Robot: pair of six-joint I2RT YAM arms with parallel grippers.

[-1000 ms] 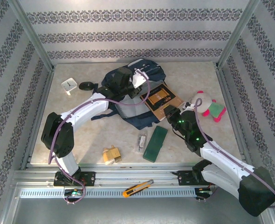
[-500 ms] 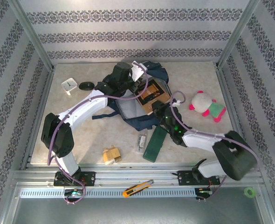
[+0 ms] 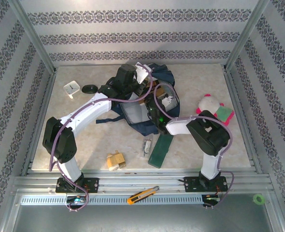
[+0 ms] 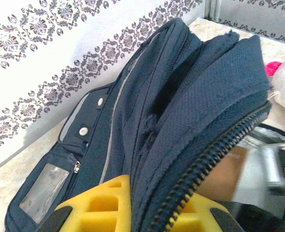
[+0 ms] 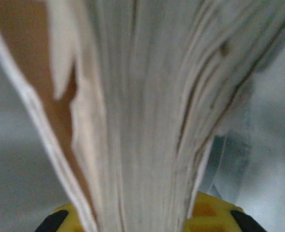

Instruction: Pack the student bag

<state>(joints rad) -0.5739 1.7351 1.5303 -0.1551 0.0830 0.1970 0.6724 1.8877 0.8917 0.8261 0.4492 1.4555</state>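
Observation:
Next, my left gripper draws the zippered rim back and down over the grey-lined opening, then releases it.
The student bag, dark navy, lies at mid-table with its main opening held agape. My left gripper is shut on the bag's zippered rim; in the left wrist view the yellow jaws pinch the navy fabric and zipper. My right gripper reaches into the opening from the right. Its yellow jaws are shut on a brown-covered book, whose page edges stand straight up against the grey lining. From above, the book is mostly hidden inside the bag.
A green pencil case and a small silver item lie in front of the bag, a tan block nearer left. A pink-and-white plush toy sits right. A white clock and black disc lie left. A yellow knife rests on the rail.
The right arm swung left, carrying the book from above the bag into its opening. The left gripper kept its grip on the rim and rose slightly.

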